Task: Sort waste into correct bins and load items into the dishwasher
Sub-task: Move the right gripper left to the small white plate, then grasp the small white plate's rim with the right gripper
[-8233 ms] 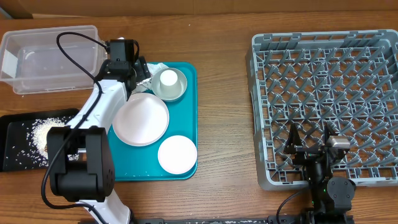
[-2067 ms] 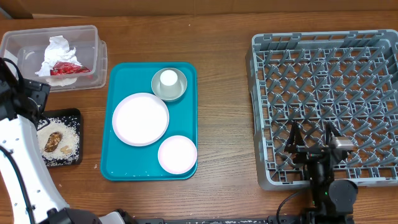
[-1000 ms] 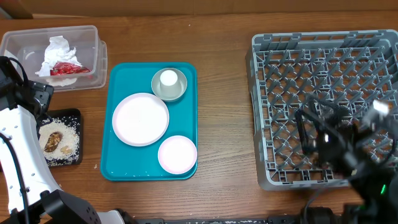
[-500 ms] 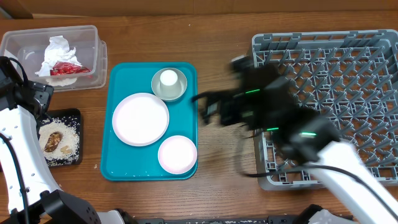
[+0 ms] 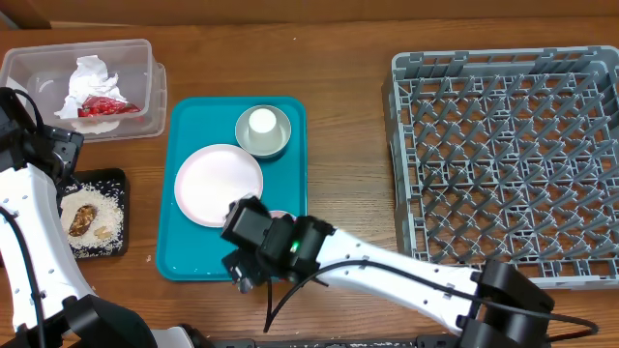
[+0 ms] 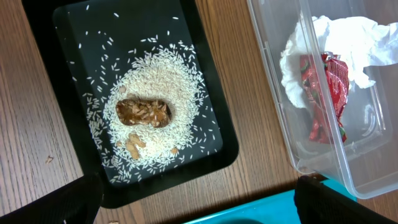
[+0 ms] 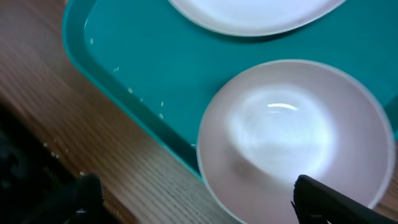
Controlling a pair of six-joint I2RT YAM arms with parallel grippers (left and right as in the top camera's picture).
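My right gripper lowers its open fingers astride the small plate's rim beside the tray's front edge next. It then closes them, since the plate's rim shows below, between them.
My right gripper [image 5: 242,259] is open and hovers low over the small plate [image 7: 298,137] at the front of the teal tray [image 5: 193,126]. The arm hides most of that plate from above. The larger plate [image 5: 215,179] lies beside it. The white cup [image 5: 262,122] stands in the grey-green bowl [image 5: 276,143]. My left gripper [image 6: 199,208] is open and empty, high above the table edge between both bins. The clear tub [image 5: 29,60] holds the napkin [image 5: 89,75] and red wrapper [image 5: 102,104]. The black tray [image 6: 74,37] holds rice [image 6: 161,81] and brown lumps [image 6: 143,112].
The grey dish rack [image 5: 503,164] stands at the right with nothing in it. My right arm stretches from the front right corner across bare wooden table to the teal tray. A few rice grains lie on the teal tray's front edge [image 7: 137,99].
My right arm has swung from in front of the dish rack leftward to the teal tray, over the small plate. The left arm has risen and moved left from the teal tray to above the bins.
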